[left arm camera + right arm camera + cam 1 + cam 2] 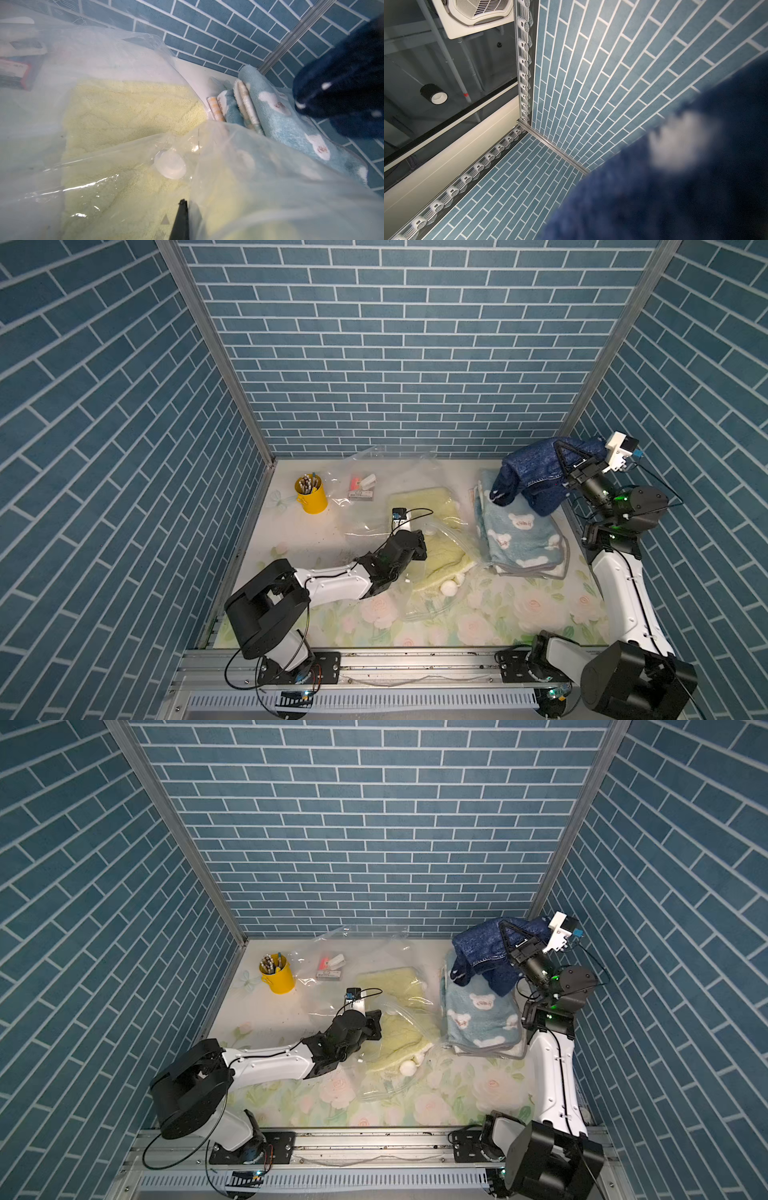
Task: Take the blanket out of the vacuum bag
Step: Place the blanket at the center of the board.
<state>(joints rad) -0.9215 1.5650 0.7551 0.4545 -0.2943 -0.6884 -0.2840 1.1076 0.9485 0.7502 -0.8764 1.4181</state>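
Observation:
My right gripper will next move the dark blue blanket (pixel 528 472) down and back and let go of it on the folded light blue blanket (pixel 520 536), because the dark blue blanket hangs clear of the bag.
The vacuum bag (pixel 368 526) lies crumpled and transparent in the middle of the table. A pale yellow blanket (pixel 424 502) is inside it. The bag's round white valve (pixel 170 166) sits just ahead of my left gripper (pixel 187 204), which is shut on a fold of the bag's film; in both top views it lies low over the bag (pixel 377 1025). At the back right my right gripper (pixel 560 445) is raised and shut on a dark blue blanket (pixel 528 472), which hangs clear of the bag. In the right wrist view the blue blanket (pixel 675 187) hides the fingers.
A folded light blue blanket with white bears (pixel 519 535) lies under the hanging blue one. A yellow pen cup (pixel 311 494) stands at the back left, with a small packet (pixel 362 486) beside it under plastic. A white ball (pixel 449 588) rests at the yellow blanket's near edge.

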